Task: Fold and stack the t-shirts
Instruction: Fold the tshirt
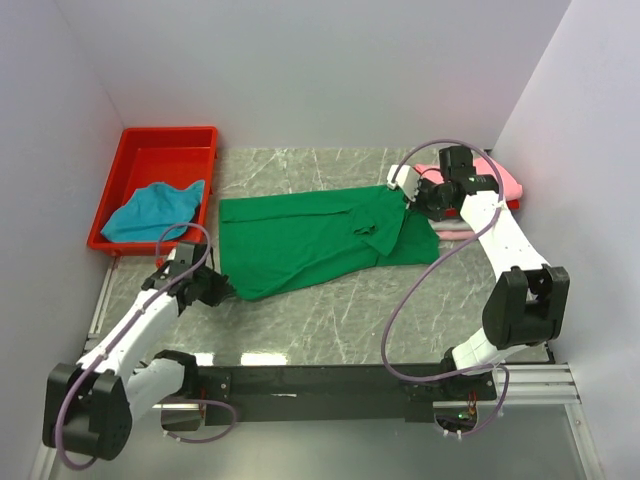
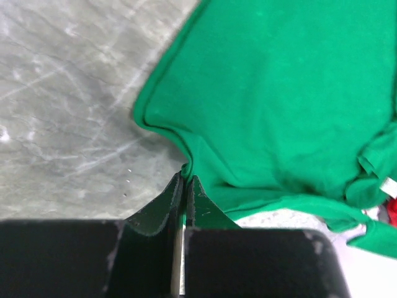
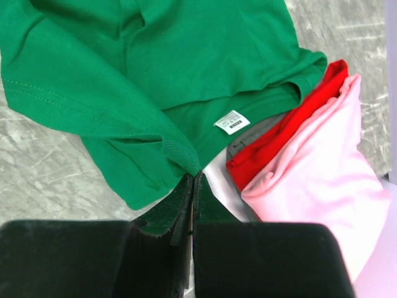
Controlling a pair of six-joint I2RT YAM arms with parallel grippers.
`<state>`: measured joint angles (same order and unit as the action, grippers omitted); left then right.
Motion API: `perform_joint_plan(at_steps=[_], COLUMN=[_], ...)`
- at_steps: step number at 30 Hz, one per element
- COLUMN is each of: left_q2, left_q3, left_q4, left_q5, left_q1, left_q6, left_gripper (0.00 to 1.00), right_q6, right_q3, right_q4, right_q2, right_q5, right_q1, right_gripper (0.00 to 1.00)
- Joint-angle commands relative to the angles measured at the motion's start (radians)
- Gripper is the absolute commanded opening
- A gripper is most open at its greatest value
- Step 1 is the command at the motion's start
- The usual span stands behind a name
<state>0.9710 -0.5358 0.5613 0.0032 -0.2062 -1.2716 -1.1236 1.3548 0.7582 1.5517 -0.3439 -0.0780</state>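
Observation:
The unfolded near hem goes outward over the green shirt (image 1: 244, 222) (image 2: 229, 23) in my left gripper next and is released there, with the shirt's far side already folded in.
A bright green t-shirt (image 1: 310, 240) lies spread across the middle of the marble table, part folded, its white neck label (image 3: 232, 121) showing. My left gripper (image 1: 222, 289) is shut on the shirt's near left hem edge (image 2: 186, 169). My right gripper (image 1: 408, 192) is shut on a ribbed edge of the green shirt (image 3: 186, 162) at its far right. A stack of pink (image 1: 500, 177), red (image 3: 285, 133) and whitish shirts lies at the back right, beside my right gripper. A teal-blue shirt (image 1: 155, 211) lies in the red tray.
The red plastic tray (image 1: 165, 150) stands at the back left against the wall. White walls close in the left, back and right sides. Bare marble (image 1: 330, 315) lies between the green shirt and the arm bases.

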Motion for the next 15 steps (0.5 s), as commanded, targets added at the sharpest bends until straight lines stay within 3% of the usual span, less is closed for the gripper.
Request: perform_joint_plan(at_steps=[1,15], left_q2=[0.043,0.322], left_q3=[-0.061,-0.256], left_q4=[-0.012,-0.083], left_q5=[0.000,0.000], left_q1=[0.030,0.077], left_q6=[0.006,0.126], left_gripper=[0.00,0.00], right_q6=[-0.025,-0.024], right_q3=[0.035,0.093], right_q4=[0.010,0.007], right_q2=[0.011,0.120], right_q5=[-0.038,-0.017], right_q1=[0.004,0.004], right_gripper=[0.00,0.00])
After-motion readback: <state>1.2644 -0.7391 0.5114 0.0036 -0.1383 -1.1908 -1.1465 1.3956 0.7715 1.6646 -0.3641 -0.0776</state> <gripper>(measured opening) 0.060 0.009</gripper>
